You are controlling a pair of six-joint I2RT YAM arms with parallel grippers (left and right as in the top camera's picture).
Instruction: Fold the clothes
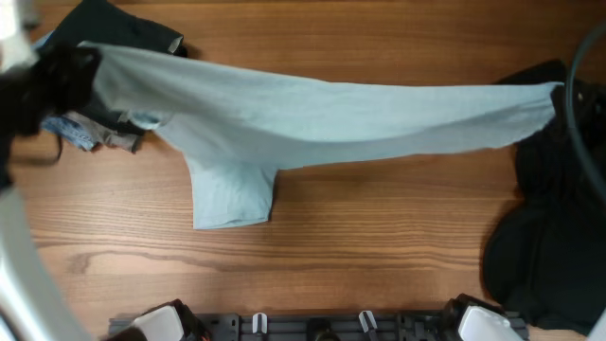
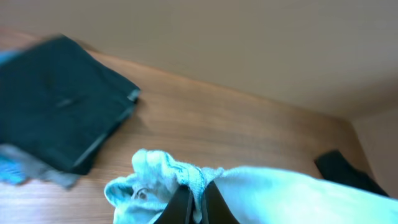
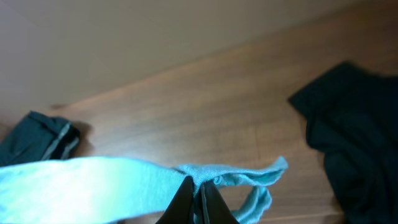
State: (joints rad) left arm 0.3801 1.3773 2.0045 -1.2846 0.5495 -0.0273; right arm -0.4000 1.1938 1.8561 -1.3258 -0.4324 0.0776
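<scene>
I need to lower my raised left gripper onto the bare wood below it, beside the drooping sleeve, and release the bunched end.
A pale blue-grey T-shirt hangs stretched across the table between my two grippers, one sleeve drooping down onto the wood at lower left of centre. My left gripper is at the far left, shut on a bunched end of the shirt; its fingers pinch the cloth. My right gripper is at the far right, shut on the other end; its fingers pinch the fabric edge.
A folded dark garment lies at the back left, with a patterned cloth under it. A dark garment is heaped at the right side. The arm bases are at the front edge.
</scene>
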